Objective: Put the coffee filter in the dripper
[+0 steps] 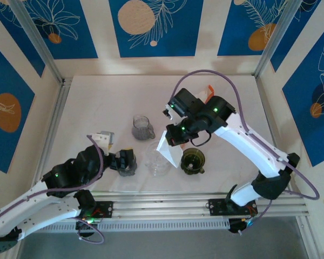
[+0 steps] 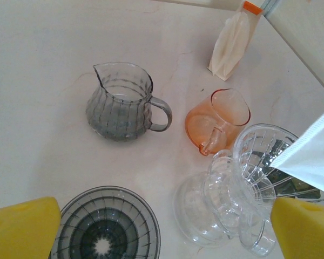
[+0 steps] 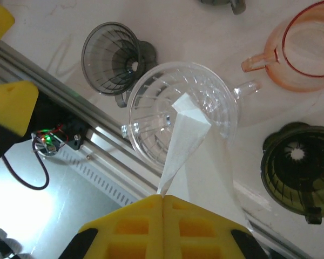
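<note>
My right gripper moves toward the grey pitcher next, brings the filter over the dripper's opening (image 1: 157, 161) (image 3: 163, 107) and lets go. This is because only the filter's corner reaches the clear dripper.
My right gripper (image 3: 163, 195) is shut on the edge of a white paper coffee filter (image 3: 186, 140). The filter hangs with its far corner above the mouth of a clear glass dripper (image 3: 151, 108). In the top view the filter (image 1: 167, 147) sits just right of the clear dripper (image 1: 157, 159), below the right gripper (image 1: 173, 140). My left gripper (image 2: 162, 237) is open, its yellow fingers (image 2: 21, 226) wide apart. It hovers just left of a smoky grey dripper (image 2: 105, 226), not (image 2: 243, 189) touching it. A corner of the filter (image 2: 313, 159) shows at the right edge of the left wrist view.
A grey glass pitcher (image 2: 121, 102) and an orange glass pitcher (image 2: 218, 121) stand behind the drippers. A bag of filters (image 2: 232, 40) with an orange top stands at the back. A dark green dripper (image 1: 193, 161) sits right of the clear one. The aluminium rail (image 1: 162, 208) runs along the near edge.
</note>
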`<state>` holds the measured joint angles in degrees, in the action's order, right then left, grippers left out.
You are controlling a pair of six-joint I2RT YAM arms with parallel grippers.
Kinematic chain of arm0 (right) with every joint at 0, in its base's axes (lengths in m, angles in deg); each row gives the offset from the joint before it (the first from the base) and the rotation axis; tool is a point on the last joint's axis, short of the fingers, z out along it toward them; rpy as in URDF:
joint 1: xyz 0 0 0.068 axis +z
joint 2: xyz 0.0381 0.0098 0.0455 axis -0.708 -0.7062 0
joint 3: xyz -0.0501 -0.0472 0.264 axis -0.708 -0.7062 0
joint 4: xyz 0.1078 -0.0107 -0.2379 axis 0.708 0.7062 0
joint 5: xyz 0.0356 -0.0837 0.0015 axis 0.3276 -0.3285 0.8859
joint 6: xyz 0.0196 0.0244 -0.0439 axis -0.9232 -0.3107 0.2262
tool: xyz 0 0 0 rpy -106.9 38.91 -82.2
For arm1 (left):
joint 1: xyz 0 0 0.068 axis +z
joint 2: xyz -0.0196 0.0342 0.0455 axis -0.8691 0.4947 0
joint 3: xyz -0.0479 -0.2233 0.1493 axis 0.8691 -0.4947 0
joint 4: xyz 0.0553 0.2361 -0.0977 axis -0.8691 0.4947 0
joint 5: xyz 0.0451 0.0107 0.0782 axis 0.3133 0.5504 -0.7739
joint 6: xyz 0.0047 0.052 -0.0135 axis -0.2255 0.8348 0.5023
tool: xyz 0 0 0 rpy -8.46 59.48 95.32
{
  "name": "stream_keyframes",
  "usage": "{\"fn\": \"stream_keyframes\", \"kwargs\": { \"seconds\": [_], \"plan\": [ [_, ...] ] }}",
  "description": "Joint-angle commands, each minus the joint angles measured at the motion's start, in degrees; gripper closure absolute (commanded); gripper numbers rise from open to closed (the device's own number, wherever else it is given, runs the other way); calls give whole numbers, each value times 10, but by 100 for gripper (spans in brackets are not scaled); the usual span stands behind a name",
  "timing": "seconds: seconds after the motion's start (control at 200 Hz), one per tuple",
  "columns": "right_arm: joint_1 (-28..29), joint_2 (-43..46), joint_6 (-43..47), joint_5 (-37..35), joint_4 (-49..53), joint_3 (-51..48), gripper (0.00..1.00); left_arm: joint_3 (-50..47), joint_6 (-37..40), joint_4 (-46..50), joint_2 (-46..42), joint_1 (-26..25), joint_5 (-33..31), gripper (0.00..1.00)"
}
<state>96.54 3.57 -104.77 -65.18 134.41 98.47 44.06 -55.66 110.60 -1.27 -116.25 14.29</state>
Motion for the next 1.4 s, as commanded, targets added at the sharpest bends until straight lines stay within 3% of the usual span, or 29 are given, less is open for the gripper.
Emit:
{"fn": "stream_keyframes", "kwargs": {
  "seconds": [0.0, 0.46, 0.605, 0.725, 0.84, 1.035, 1.396],
  "plan": [
    [16, -33, 1, -30, 40, 41, 100, 0, -3, -14, 3, 5, 17, 0],
    [46, -128, 17, -14, -30, 53, 100, 2, -9, -12, 6, 4, 27, 0],
    [47, -130, 18, -15, -43, 45, 80, 3, -10, -11, 9, 4, 27, 0],
    [49, -104, 19, -34, -62, 37, 54, 4, -10, -10, 13, 5, 29, 0],
    [50, -64, 19, -54, -79, 18, 45, 11, -9, -4, 15, 5, 28, 0],
    [36, 6, 22, -115, -104, -54, 38, 14, -7, 2, 8, 4, 19, 0],
    [-44, 30, 47, -36, -147, -164, 39, 31, 6, -7, 37, 4, 32, 0]
  ]
}}
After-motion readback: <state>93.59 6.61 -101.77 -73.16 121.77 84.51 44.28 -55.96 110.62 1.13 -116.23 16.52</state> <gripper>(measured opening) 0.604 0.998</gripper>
